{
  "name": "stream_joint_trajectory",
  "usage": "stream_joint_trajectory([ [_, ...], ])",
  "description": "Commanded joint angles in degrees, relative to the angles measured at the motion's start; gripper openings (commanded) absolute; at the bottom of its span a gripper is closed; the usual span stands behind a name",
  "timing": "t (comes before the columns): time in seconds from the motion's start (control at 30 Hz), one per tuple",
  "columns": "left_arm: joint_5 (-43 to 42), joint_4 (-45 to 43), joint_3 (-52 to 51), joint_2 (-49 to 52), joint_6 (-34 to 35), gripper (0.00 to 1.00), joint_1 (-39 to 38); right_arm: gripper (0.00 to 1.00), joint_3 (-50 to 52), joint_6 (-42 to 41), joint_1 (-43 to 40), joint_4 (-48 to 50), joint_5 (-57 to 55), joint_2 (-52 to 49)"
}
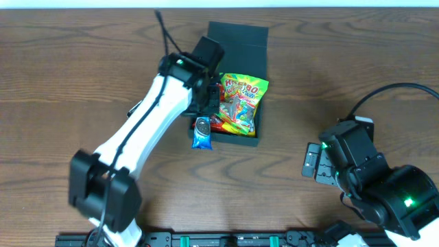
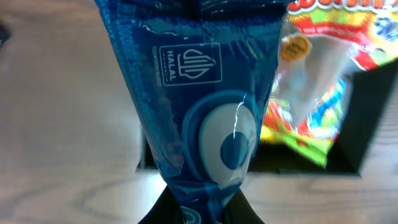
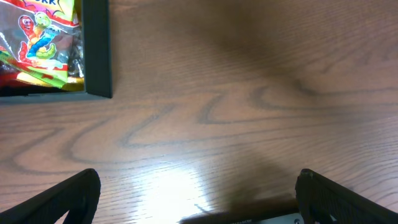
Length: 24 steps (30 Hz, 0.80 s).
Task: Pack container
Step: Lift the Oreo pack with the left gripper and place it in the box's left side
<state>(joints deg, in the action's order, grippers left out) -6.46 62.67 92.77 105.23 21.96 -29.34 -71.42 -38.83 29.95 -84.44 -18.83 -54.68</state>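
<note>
The blue packet's end hangs over the container's near side. The blue packet goes outward and down next, and my left gripper releases it in the container beside the red packet.
The dark teal container (image 1: 262, 68) stands open at the table's middle back, its flap lid (image 1: 239, 34) folded away. Colourful gummy packets (image 1: 240, 101) lie inside; they also show in the left wrist view (image 2: 317, 93) and the right wrist view (image 3: 37, 43). My left gripper (image 1: 204, 110) is shut on a blue snack packet (image 1: 202, 132), which hangs over the container's front left corner. In the left wrist view the blue packet (image 2: 205, 118) fills the frame, pinched between the jaws (image 2: 202, 208). My right gripper (image 3: 199, 199) is open and empty over bare table, right of the container's wall (image 3: 97, 50).
The wooden table (image 1: 82, 62) surrounds the container. The right arm's body (image 1: 374, 175) sits at the front right with a black cable (image 1: 384, 92) looping behind it.
</note>
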Motion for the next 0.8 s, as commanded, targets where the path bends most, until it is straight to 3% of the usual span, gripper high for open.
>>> stream_joint_trajectory([
  [0.0, -0.6, -1.7, 3.2, 2.7, -4.2, 0.06, 0.2, 0.99, 0.3, -1.0, 0.2, 0.0, -0.2, 0.2],
  [0.37, 2.4, -9.4, 3.9, 8.4, -6.8, 0.06, 4.3, 0.99, 0.3, -1.0, 0.2, 0.1, -0.3, 0.2],
  [0.77, 2.4, -9.6, 3.7, 8.8, -6.8, 0.06, 5.1, 0.99, 0.4, -1.0, 0.2, 1.5, -0.2, -1.6],
])
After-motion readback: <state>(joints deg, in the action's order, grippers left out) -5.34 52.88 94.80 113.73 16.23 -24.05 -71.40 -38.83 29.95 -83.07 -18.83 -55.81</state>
